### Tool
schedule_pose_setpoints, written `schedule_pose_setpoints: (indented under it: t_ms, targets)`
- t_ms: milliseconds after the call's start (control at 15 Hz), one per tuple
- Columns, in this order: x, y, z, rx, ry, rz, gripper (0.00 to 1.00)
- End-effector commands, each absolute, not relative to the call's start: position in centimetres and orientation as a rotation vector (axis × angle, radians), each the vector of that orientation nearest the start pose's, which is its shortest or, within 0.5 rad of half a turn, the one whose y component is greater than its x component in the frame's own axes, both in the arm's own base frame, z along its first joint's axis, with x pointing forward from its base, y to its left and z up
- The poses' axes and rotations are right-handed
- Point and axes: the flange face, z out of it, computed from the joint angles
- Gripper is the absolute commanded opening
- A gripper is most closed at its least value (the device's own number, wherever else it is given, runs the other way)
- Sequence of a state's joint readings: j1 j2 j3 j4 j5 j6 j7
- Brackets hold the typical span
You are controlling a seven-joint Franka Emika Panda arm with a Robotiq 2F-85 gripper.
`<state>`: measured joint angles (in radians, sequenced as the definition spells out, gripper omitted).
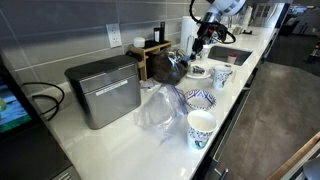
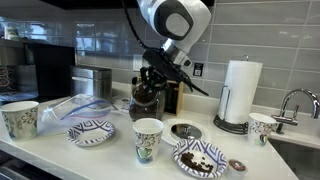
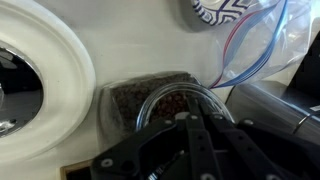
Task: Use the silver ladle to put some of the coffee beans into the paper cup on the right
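The silver ladle goes down toward the coffee beans in the glass jar [image 2: 147, 105] [image 3: 174, 105] next and my gripper releases it there, as the jar's opening lies beneath my gripper.
The coffee beans [image 3: 160, 100] fill a clear glass jar, which shows in both exterior views [image 2: 145, 95] [image 1: 165, 66] on the white counter. My gripper [image 3: 198, 116] hangs right over the jar's mouth [image 2: 160, 76] [image 1: 190, 50], shut on the silver ladle. The ladle's scoop end is hidden down in the jar. The paper cup on the right [image 2: 262, 127] [image 1: 222, 75] stands by the sink, apart from the gripper.
Two more paper cups [image 2: 148, 138] [image 2: 20, 118], patterned bowls [image 2: 90, 131] [image 2: 198, 158], a plastic bag [image 3: 262, 50], a paper towel roll [image 2: 238, 95], a metal box [image 1: 103, 90] and the sink's faucet [image 2: 295, 100] crowd the counter.
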<state>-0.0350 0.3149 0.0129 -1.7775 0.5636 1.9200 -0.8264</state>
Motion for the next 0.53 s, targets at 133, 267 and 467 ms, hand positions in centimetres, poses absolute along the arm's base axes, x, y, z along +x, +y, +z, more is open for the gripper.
schedule_pose_setpoints:
  t_ms: [133,267,467]
  targets:
    - [63.8,3.8,37.0,-2.554,-0.688,-0.077,0.01]
    - [64.1,4.4,36.8,-2.558,-0.688,-0.082,0.01]
    - [64.3,5.1,36.6,-2.577,-0.687,-0.103,0.01]
